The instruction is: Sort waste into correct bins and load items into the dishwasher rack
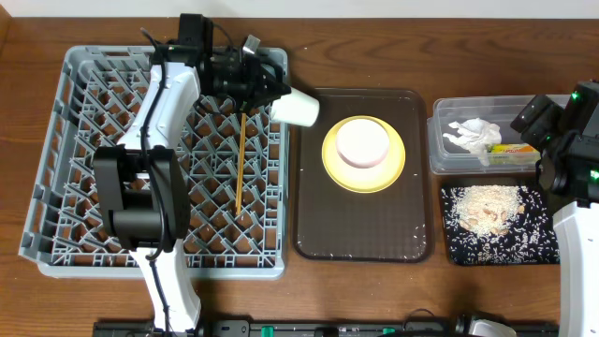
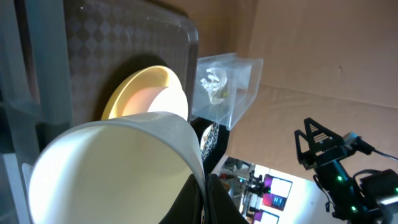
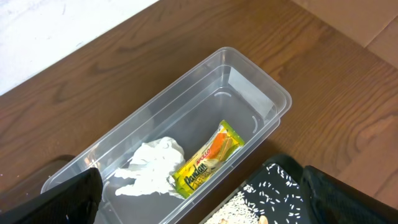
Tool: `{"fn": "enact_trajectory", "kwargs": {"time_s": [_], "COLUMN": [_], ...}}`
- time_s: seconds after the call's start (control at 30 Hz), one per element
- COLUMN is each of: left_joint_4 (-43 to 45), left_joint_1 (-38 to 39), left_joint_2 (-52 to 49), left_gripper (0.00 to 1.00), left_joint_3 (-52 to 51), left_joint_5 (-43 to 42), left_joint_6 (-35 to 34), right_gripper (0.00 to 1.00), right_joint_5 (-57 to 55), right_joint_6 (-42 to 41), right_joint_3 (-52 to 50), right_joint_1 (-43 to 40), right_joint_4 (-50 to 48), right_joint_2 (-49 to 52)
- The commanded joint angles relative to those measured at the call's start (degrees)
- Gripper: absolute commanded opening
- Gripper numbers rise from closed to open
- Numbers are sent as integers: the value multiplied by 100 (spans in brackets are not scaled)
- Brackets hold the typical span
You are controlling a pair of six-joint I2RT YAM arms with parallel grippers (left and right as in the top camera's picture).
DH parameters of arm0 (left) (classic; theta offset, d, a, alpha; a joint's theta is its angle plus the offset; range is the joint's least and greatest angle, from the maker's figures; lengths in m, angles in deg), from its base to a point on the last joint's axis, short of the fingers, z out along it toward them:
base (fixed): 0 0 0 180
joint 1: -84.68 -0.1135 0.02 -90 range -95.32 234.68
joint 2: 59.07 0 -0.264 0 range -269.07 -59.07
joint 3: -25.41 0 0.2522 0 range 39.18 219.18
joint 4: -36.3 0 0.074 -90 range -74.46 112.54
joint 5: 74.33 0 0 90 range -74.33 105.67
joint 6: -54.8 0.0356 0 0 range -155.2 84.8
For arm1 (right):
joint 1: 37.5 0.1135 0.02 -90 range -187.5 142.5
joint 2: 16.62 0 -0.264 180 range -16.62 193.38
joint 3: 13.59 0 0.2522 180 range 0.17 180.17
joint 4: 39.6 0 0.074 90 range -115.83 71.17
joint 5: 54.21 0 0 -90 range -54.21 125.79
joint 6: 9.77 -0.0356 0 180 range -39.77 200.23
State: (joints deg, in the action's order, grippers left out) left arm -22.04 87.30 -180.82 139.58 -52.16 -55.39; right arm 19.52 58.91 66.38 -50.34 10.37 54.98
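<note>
The small white cup (image 1: pixel 298 108) swings in from the rack's edge with my left gripper next, past the chopsticks and down, because the slots there stand empty.
My left gripper (image 1: pixel 267 89) is shut on the rim of the small white cup (image 1: pixel 298 108), which hangs tilted over the right edge of the grey dishwasher rack (image 1: pixel 84 159). In the left wrist view the fingers (image 2: pixel 217 202) pinch the cup's wall (image 2: pixel 112 168). The chopsticks (image 1: pixel 241 159) lie in the rack. A cream-white bowl (image 1: pixel 362 142) sits on the yellow plate (image 1: pixel 337 168). My right gripper (image 3: pixel 202 196) stands open above the clear tub (image 3: pixel 261 81), which holds the napkin (image 3: pixel 152 165) and wrapper (image 3: pixel 205 160). Rice scraps (image 1: pixel 487 208) lie in the black tray (image 1: pixel 533 234).
The plate rests on a dark brown serving tray (image 1: pixel 360 229) between the rack and the bins. The clear tub (image 1: pixel 449 112) stands behind the black tray at the table's right side, with the right arm (image 1: pixel 576 140) over them.
</note>
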Motion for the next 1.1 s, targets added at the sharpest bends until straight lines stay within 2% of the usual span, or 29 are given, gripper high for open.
{"fn": "enact_trajectory", "kwargs": {"time_s": [0.0, 0.27, 0.63, 1.07], "left_joint_4": [87, 328, -48, -192], "left_joint_1": [-114, -442, -468, -474], "left_joint_2": [-63, -72, -72, -72], "left_gripper": [6, 6, 6, 11], "left_joint_3": [-275, -645, -645, -645], "left_joint_5": [190, 216, 1799, 2618], "left_joint_6": [151, 155, 153, 151], "right_gripper": [99, 99, 99, 99], "right_joint_5": [-17, -17, -17, -17], "right_joint_6": [20, 20, 20, 20], "right_joint_3": [42, 42, 42, 42], "right_joint_1": [-26, -26, -26, -26], "right_joint_4": [4, 4, 4, 4], "right_joint_2": [-35, -35, -35, -35]}}
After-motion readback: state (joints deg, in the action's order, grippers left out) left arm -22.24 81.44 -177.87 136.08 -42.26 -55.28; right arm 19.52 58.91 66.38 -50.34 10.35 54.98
